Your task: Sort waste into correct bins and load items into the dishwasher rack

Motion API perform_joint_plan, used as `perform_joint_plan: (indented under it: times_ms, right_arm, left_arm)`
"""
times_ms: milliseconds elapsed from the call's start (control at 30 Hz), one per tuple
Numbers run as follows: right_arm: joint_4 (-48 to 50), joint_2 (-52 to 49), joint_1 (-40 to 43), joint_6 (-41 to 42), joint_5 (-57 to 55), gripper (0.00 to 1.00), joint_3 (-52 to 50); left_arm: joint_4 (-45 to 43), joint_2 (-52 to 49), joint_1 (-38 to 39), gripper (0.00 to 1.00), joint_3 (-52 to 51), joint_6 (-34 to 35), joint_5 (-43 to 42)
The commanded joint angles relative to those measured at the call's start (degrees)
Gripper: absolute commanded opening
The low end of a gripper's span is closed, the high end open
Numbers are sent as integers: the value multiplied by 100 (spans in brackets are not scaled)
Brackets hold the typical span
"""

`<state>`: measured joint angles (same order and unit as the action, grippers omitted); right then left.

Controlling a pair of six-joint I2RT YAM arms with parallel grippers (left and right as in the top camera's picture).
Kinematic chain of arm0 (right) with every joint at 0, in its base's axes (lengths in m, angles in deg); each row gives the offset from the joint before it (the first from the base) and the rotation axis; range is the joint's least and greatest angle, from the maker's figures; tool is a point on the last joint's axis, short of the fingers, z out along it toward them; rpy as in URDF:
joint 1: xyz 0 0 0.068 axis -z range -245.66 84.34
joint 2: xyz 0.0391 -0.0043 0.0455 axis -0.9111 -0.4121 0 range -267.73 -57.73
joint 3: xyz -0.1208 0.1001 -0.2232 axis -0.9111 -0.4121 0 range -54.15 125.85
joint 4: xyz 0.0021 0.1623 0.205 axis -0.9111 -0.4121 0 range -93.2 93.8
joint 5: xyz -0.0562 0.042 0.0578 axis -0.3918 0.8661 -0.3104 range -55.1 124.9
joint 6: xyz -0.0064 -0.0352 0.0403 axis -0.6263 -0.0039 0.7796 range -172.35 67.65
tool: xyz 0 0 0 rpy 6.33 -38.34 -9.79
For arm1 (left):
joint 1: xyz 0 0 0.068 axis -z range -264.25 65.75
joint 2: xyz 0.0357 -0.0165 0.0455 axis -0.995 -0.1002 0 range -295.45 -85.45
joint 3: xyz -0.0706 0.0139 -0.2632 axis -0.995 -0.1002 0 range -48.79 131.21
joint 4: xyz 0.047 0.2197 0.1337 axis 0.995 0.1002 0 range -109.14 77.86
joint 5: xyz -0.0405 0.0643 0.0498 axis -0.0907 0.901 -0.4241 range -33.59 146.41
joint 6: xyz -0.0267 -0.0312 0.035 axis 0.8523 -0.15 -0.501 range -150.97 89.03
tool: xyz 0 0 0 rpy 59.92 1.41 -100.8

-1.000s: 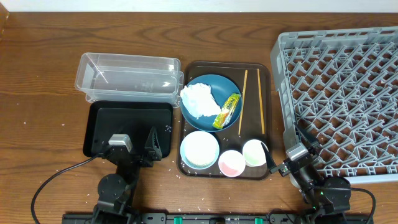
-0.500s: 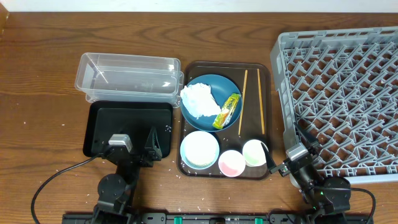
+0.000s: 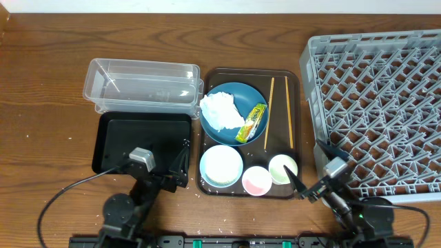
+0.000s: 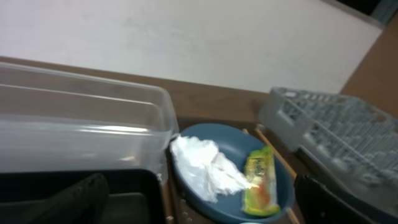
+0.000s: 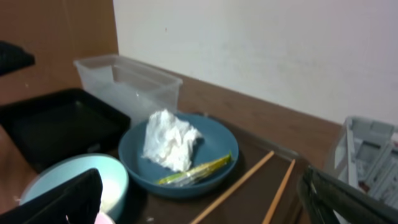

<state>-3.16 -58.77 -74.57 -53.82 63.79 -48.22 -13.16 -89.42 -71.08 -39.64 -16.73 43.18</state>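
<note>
The pinkish cup is standing with its opening up, so the left gripper will go past the light blue bowl, tip downward and come down onto the pinkish cup's rim (image 3: 244, 180) next to that bowl.
A brown serving tray (image 3: 298, 131) holds a dark-blue plate (image 3: 242, 98) with a crumpled white napkin (image 3: 219, 110) and a yellow-green wrapper (image 3: 251, 122) on it. It also holds two chopsticks (image 3: 269, 114), a light blue bowl (image 3: 221, 165), a pinkish cup (image 3: 257, 180) and a pale green cup (image 3: 282, 169). The clear tub (image 3: 141, 86) and black tray (image 3: 124, 131) lie to the left, the grey rack (image 3: 379, 103) to the right. My left gripper (image 3: 162, 167) is open and empty over the black tray's front edge. My right gripper (image 3: 311, 169) is open and empty between the green cup and the rack.
Loose white rice grains (image 3: 185, 142) speckle the table near the black tray and along the front edge. In the left wrist view the napkin (image 4: 202, 165) and wrapper (image 4: 261, 183) lie ahead. In the right wrist view the chopsticks (image 5: 239, 183) run between my fingers.
Both grippers have swung inward toward the brown tray. The left one shifted right and tilted; the right one turned left. Nothing on the table has moved.
</note>
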Motion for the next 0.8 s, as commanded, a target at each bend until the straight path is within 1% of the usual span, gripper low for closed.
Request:
perform_joint_plan:
  times_ms: [0,67,200,267,333,367,433,500,533,667,700,733,767]
  right_arm:
    - [-481,-256,11,466,-170,99,973]
    - [-1145,-662,11,463,-402,99,1606]
    - [-2573,-1939,11,455,-826,99,2973]
    - [-3023,-2559,11,393,-852,99,3501]
    - [-3348,-3169,11,398,-782,99,3978]
    - [-3458,-3456,11,400,-688,99,4192]
    - [-3644,-3923,11,400,-470,99,4507]
    - [-3849,-4240,11,455,-341,99,4660]
    - [-3893,-4374,11,483,-315,99,4695]
    - [-3895,-4660,11,629,-188,99,4710]
    - [-3893,-4712,11,739,-234,99,4710]
    - [-3888,-4747,11,874,-326,99,4710]
    - [-3875,-4780,11,1056,-476,99,4710]
  left_arm:
    - [450,-643,-20,98,1156,127,-304]
    - [1121,-1366,-17,98,1912,127,-310]
    - [2643,-3036,-17,98,3595,125,-490]
    - [3298,-3740,-17,98,4435,85,-772]
    - [3689,-4271,-17,98,5123,98,-997]
    - [3738,-4463,-17,98,5351,227,-1235]
    - [3731,-4789,-17,98,5652,365,-1937]
    - [3567,-4986,-2,98,5678,367,-2361]
    - [3602,-5108,55,98,5678,369,-2426]
    - [4234,-5595,599,99,5676,304,-2337]
    - [4437,-5744,848,95,5674,227,-2218]
    - [4603,-5871,1084,94,5672,212,-2033]
    - [4771,-6030,1392,90,5672,214,-1727]
